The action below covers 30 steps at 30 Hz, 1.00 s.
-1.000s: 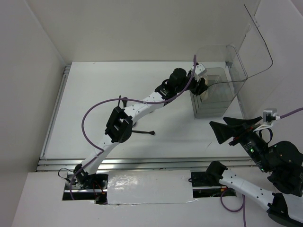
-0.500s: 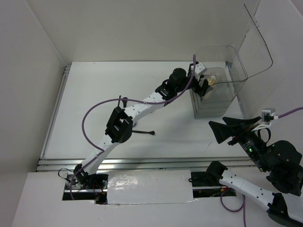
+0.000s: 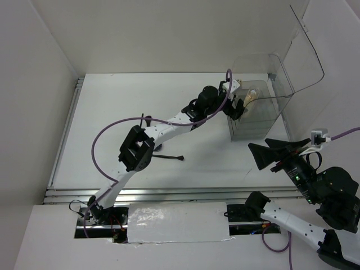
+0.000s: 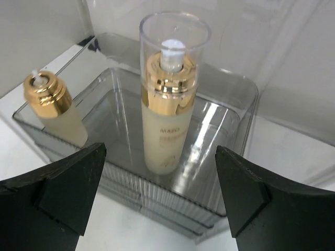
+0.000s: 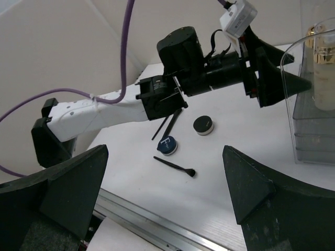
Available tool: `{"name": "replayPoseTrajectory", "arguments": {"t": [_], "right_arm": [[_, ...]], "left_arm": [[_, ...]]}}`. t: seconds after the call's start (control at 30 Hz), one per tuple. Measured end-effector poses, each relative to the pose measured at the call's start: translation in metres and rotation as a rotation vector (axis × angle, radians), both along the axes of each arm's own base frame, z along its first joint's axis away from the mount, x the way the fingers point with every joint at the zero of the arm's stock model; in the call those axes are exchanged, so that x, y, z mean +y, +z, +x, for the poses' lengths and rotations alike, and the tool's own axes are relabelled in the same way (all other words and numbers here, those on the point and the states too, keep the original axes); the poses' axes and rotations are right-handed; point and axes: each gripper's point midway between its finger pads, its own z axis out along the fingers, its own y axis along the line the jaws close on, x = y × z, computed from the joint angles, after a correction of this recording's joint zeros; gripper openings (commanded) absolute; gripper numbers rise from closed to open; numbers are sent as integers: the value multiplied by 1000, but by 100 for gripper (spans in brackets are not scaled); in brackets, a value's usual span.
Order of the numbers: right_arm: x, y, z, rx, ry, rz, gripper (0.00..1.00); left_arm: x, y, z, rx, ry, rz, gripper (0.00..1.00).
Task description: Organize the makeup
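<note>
My right gripper rises outward past the drawer box [image 3: 256, 121] toward the open lid's upper edge next. The clear lid stands open, its upper edge above and outward of the gripper.
A beige bottle [image 4: 166, 123] with a gold collar and clear cap stands upright on top of the clear drawer box [image 4: 157, 201]. A second beige bottle [image 4: 52, 112], uncapped, leans to its left. My left gripper [image 4: 159, 172] is open just in front of the capped bottle, with nothing between its fingers [image 4: 68, 193]. From above, the left gripper [image 3: 233, 105] hangs at the box's [image 3: 256, 121] left edge. My right gripper [image 5: 165, 152] is open and empty above the table; on the table lie a black compact [image 5: 203, 125], a blue compact [image 5: 168, 145], a brush [image 5: 175, 166] and thin black pencils [image 5: 170, 121].
A tall clear plastic wall [image 3: 306, 53] rises behind and right of the drawer box. The left arm [image 3: 169, 126] stretches diagonally across the table, covering the compacts from above. A metal rail [image 3: 169, 194] runs along the near table edge.
My left gripper has opened, let go of the capped beige bottle, and drawn back slightly to the left. The bottle stays standing on the box. The right arm has not moved.
</note>
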Motion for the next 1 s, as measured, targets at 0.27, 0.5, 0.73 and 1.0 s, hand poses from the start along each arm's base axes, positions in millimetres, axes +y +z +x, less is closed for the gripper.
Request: {"name": "replayPoseTrajectory", "arguments": {"t": [0.27,0.5,0.73,1.0], "right_arm": [[13,4,15,11,-19,-18,99],[26,12,52,20,-133,-93,83],[48,88,111,-24,-302,-176,46],[-6,194,175,-150,-668,-281,0]], "left_arm": [[37,66,-10,-39,78,-57,99],[117,141,5,-5,376,-149,99],[249,124,-48,251,738,-34,99],[339,53,-169,454,772,205,99]]}}
